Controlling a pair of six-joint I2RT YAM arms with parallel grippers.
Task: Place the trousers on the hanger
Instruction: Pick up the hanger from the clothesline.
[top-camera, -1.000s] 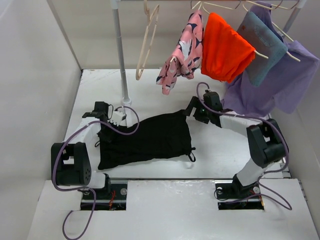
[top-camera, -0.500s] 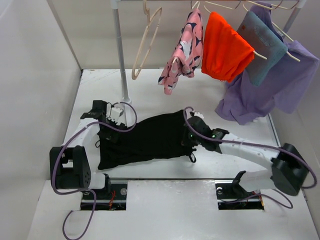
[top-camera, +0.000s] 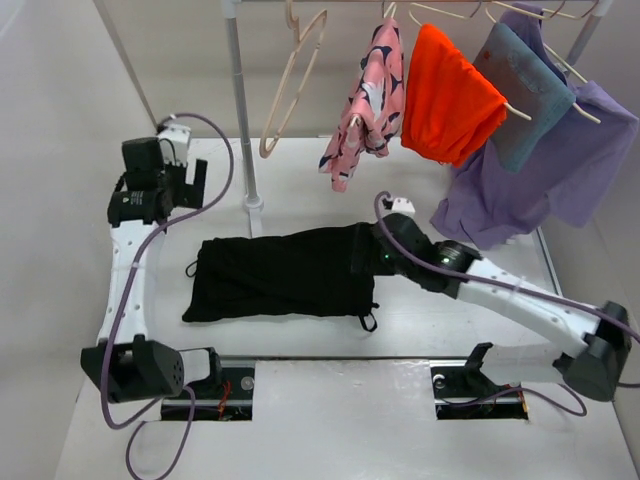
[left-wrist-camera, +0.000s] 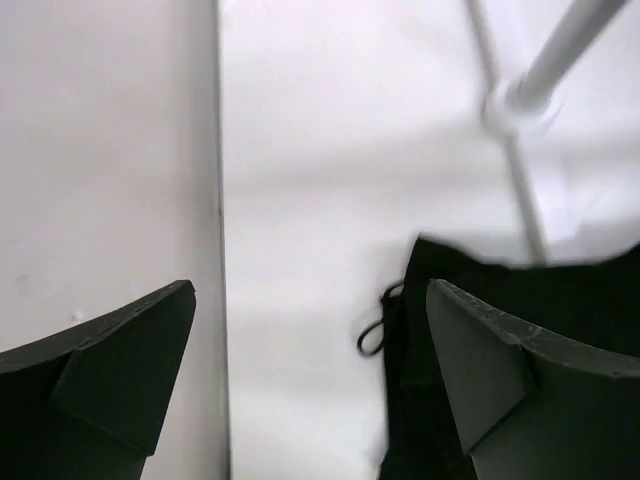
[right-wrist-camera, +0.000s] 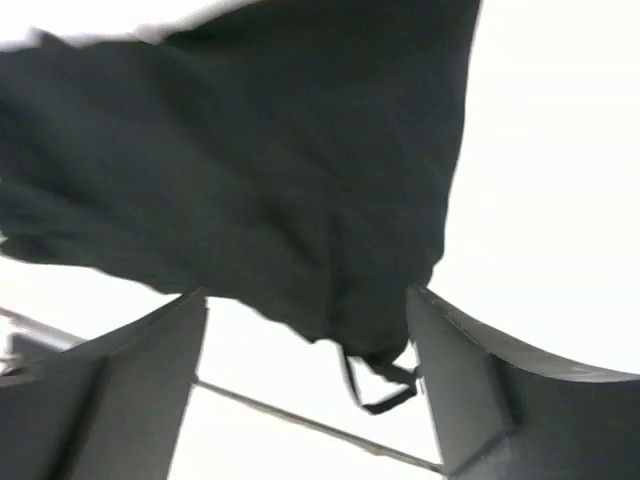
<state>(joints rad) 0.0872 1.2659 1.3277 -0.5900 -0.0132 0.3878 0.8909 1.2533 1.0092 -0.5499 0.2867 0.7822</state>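
Observation:
My left gripper needs to move up, outward and to the right in the top view next, onto the thin pale wooden bar of the hanger, because that hanger hangs bare.
The black trousers (top-camera: 280, 275) lie flat across the middle of the table, and a drawstring loop (top-camera: 366, 322) pokes out at their right front corner. The bare beige hanger (top-camera: 290, 85) hangs from the rail at the back, left of the pink garment. My left gripper (top-camera: 193, 182) is raised at the back left, open and empty. In its wrist view (left-wrist-camera: 310, 390) the trousers' left end (left-wrist-camera: 415, 380) and a string loop (left-wrist-camera: 372, 335) lie below. My right gripper (top-camera: 365, 262) stands open over the trousers' right end. In its wrist view (right-wrist-camera: 305, 390) the cloth (right-wrist-camera: 250, 170) and loop (right-wrist-camera: 385, 385) show between the fingers, ungripped.
The rack's upright pole (top-camera: 240, 110) stands on the table just behind the trousers. A pink patterned garment (top-camera: 365, 100), an orange one (top-camera: 450, 95), a blue-grey one (top-camera: 525, 95) and a purple one (top-camera: 560, 170) hang at the back right. A white wall (top-camera: 60, 200) closes the left side.
My left gripper let go of the trousers' left end and rose to the back left. My right arm reached in, shut on the right end, then opened. The trousers now lie flatter and further left.

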